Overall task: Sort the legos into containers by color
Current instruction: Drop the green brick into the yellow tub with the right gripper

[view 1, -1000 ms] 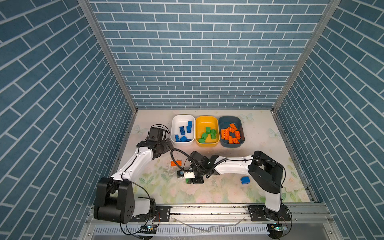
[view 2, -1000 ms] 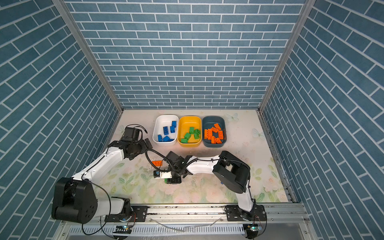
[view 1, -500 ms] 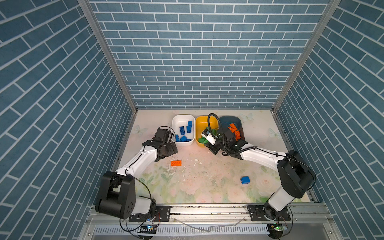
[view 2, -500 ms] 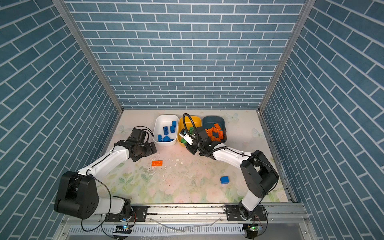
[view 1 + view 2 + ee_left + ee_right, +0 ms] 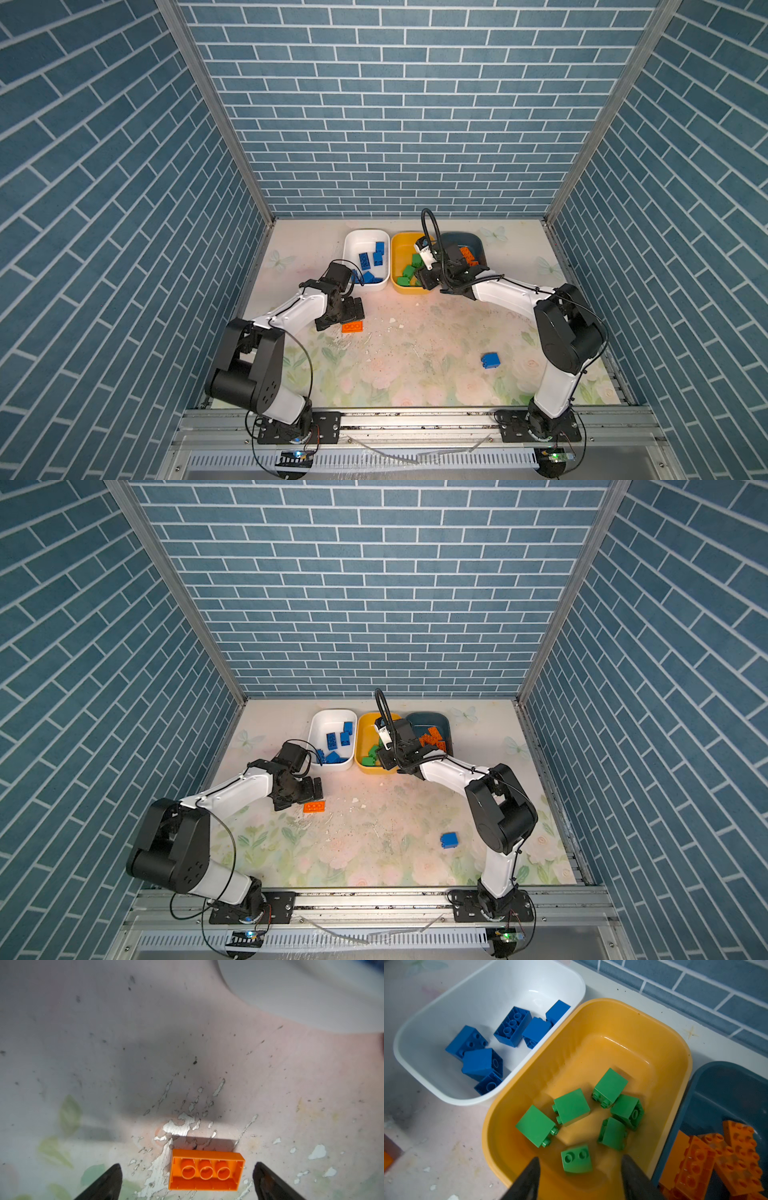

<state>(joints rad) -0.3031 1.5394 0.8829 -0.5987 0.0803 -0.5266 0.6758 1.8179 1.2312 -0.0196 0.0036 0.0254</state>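
Note:
The orange lego (image 5: 352,326) (image 5: 206,1169) lies lengthwise below and between my open fingers, so my left gripper needs to go down over it and close on its short ends.
An orange lego (image 5: 206,1169) lies underside up on the table (image 5: 415,353). My left gripper (image 5: 187,1164) hangs open just over it, its fingers on either side and touching nothing; both top views show this gripper (image 5: 347,313) (image 5: 309,789). My right gripper (image 5: 579,1157) is open over the near end of the yellow container (image 5: 623,1039). A green lego (image 5: 576,1159) sits loose in that tub below the jaws, beside several other green ones (image 5: 571,1105). The white container (image 5: 488,991) holds several blue legos (image 5: 512,1026). The teal container (image 5: 726,1088) holds orange ones (image 5: 716,1157).
One blue lego (image 5: 490,360) (image 5: 449,840) lies alone on the table at the front right, near the right arm's base. The three tubs stand side by side at the back against the brick wall. The table mat is worn and flecked.
My right gripper went from the front middle of the table to the yellow tub, then opened and let go of a green lego. My left gripper came down over the orange lego.

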